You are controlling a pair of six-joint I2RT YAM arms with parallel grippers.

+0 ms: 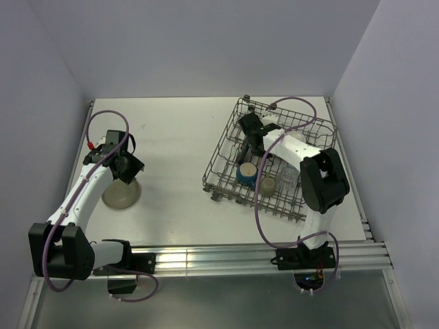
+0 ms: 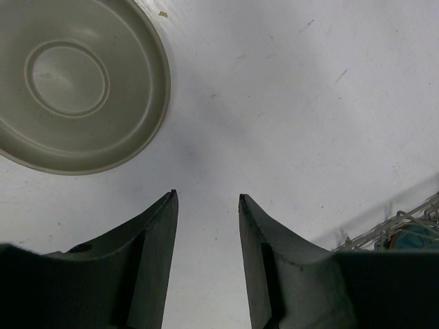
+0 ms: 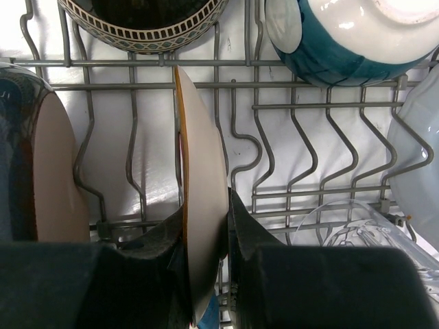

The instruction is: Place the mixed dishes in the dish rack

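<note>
The left gripper moves sideways and down onto the grey-beige plate's far rim (image 2: 167, 96) next, as it lies below and to the gripper's left in the wrist view.
The dish rack (image 1: 218, 159) stands at the right of the table. My right gripper (image 1: 251, 138) reaches into it and is shut on a red-orange-rimmed plate (image 3: 200, 137), held upright between prongs; in the right wrist view the gripper (image 3: 206, 204) has a finger on each face. Around it are a patterned brown bowl (image 3: 144, 27), a cream/teal bowl (image 3: 343, 41), a clear glass cup (image 3: 357, 229), a pale blue plate (image 3: 418, 164) and another upright plate (image 3: 58, 178). A grey-beige plate (image 1: 121, 197) lies flat on the table. My left gripper (image 2: 207, 199) is open and empty just beside that plate (image 2: 68, 82).
The rack's wire corner (image 2: 405, 229) shows at the lower right of the left wrist view. White walls close in the table on three sides. The cream/teal bowl (image 1: 247, 171) sits near the rack's back side and the glass (image 1: 288, 175) near its front side.
</note>
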